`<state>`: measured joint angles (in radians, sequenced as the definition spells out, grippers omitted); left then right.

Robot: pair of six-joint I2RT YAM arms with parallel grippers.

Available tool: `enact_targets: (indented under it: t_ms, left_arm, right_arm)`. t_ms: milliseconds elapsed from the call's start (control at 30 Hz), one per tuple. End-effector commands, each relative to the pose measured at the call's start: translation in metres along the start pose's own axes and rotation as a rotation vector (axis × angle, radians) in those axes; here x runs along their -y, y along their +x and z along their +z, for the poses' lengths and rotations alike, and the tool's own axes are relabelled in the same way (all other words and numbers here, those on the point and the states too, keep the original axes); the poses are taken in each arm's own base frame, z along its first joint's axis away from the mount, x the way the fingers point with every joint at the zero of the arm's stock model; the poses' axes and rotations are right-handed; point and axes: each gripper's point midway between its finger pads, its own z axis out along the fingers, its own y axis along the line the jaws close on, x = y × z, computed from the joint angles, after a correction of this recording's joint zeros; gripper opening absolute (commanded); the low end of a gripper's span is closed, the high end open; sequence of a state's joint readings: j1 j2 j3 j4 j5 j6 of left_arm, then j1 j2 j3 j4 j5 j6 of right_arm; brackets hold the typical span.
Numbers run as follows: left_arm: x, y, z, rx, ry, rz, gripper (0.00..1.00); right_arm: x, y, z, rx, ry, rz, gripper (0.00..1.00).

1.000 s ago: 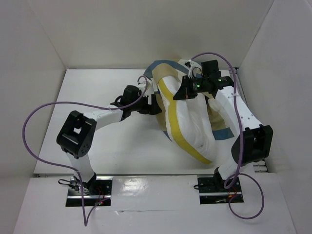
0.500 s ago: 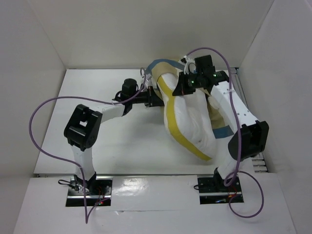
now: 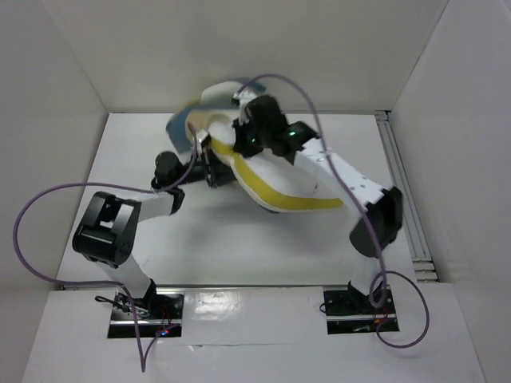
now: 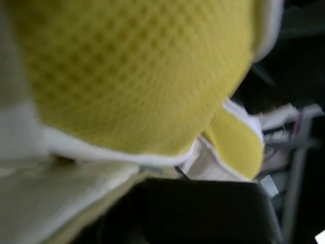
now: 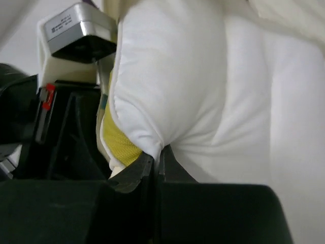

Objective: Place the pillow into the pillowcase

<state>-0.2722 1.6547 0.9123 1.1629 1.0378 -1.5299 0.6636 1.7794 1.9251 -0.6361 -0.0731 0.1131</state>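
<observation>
The left gripper draws the cream fold up along the pillow's yellow-banded end next, before releasing it.
The white quilted pillow [image 3: 291,177] with its yellow edge band [image 3: 263,190] lies tilted at the middle of the table. The checked pillowcase [image 3: 196,112] bunches, blurred, at its far left end. My right gripper [image 3: 242,134] is shut on a pinched fold of the white pillow [image 5: 228,76], fingertips together [image 5: 158,152]. My left gripper [image 3: 209,159] sits at the pillow's left edge. In its wrist view the yellow mesh band [image 4: 137,76] fills the frame, and cream pillowcase cloth [image 4: 51,198] runs into the shut dark jaws.
White walls enclose the table [image 3: 128,159] on three sides. Purple cables [image 3: 275,78] [image 3: 32,207] loop above the right arm and beside the left arm. A metal rail [image 3: 403,207] runs along the right edge. The left wrist's grey camera box [image 5: 76,30] sits close to my right gripper.
The left gripper shut at the pillow's edge. Both arms then swung left, carrying the pillow and pillowcase from the right side toward the back middle.
</observation>
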Motion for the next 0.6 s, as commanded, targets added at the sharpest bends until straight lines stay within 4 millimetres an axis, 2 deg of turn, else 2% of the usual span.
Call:
enact_targets:
  t_ms: [0,33,67,100,133,167,200,233,267,300,333,367,400,433,467,500,533,567]
  left_arm:
    - [0.02,0.073,-0.026,-0.125,0.133,0.004,0.0]
    - [0.013,0.092,-0.037,-0.117,0.124,-0.028,0.0]
    - [0.017,0.1,-0.041,-0.13,0.124,-0.024,0.0]
    - [0.018,0.107,-0.045,-0.138,0.117,-0.014,0.0]
    - [0.016,0.107,-0.045,-0.138,0.094,-0.038,0.0]
    - [0.017,0.109,-0.045,-0.149,0.081,-0.031,0.0]
    - [0.015,0.109,-0.045,-0.147,0.068,0.022,0.0]
    - [0.029,0.105,-0.044,-0.145,0.072,0.075,0.0]
    - [0.023,0.104,-0.043,-0.152,0.019,0.008,0.0]
    - [0.024,0.101,-0.042,-0.154,0.011,0.081,0.0]
    - [0.035,0.092,-0.038,-0.155,0.009,0.119,0.0]
    - [0.043,0.088,-0.037,-0.146,0.003,0.145,0.0]
    - [0.038,0.086,-0.036,-0.155,-0.026,0.131,0.0]
    - [0.054,0.079,-0.03,-0.159,-0.006,0.176,0.0]
    - [0.056,0.076,-0.028,-0.168,-0.005,0.171,0.0]
    - [0.066,0.066,-0.023,-0.162,0.015,0.205,0.0]
    - [0.064,0.067,-0.022,-0.176,0.021,0.191,0.0]
    - [0.075,0.058,-0.018,-0.179,0.049,0.22,0.0]
  right_arm:
    - [0.02,0.158,0.108,-0.325,0.065,0.113,0.0]
    - [0.024,0.181,0.121,-0.369,0.078,0.132,0.0]
    - [0.025,0.188,0.126,-0.38,0.082,0.144,0.0]
    - [0.036,0.187,0.131,-0.375,0.107,0.166,0.0]
    - [0.041,0.172,0.137,-0.341,0.112,0.181,0.0]
    - [0.055,0.181,0.143,-0.376,0.123,0.204,0.0]
    - [0.06,0.175,0.146,-0.361,0.13,0.219,0.0]
    - [0.065,0.171,0.15,-0.352,0.135,0.224,0.0]
    - [0.072,0.163,0.156,-0.336,0.15,0.227,0.0]
    - [0.083,0.159,0.156,-0.339,0.174,0.237,0.0]
    - [0.091,0.137,0.158,-0.291,0.201,0.243,0.0]
    - [0.106,0.13,0.16,-0.276,0.227,0.255,0.0]
    - [0.117,0.121,0.155,-0.272,0.254,0.262,0.0]
    - [0.135,0.079,0.145,-0.176,0.291,0.269,0.0]
    - [0.144,0.059,0.132,-0.144,0.315,0.273,0.0]
    - [0.153,0.035,0.12,-0.089,0.339,0.286,0.0]
    - [0.16,0.011,0.105,-0.032,0.359,0.287,0.0]
    - [0.164,-0.023,0.085,0.054,0.368,0.287,0.0]
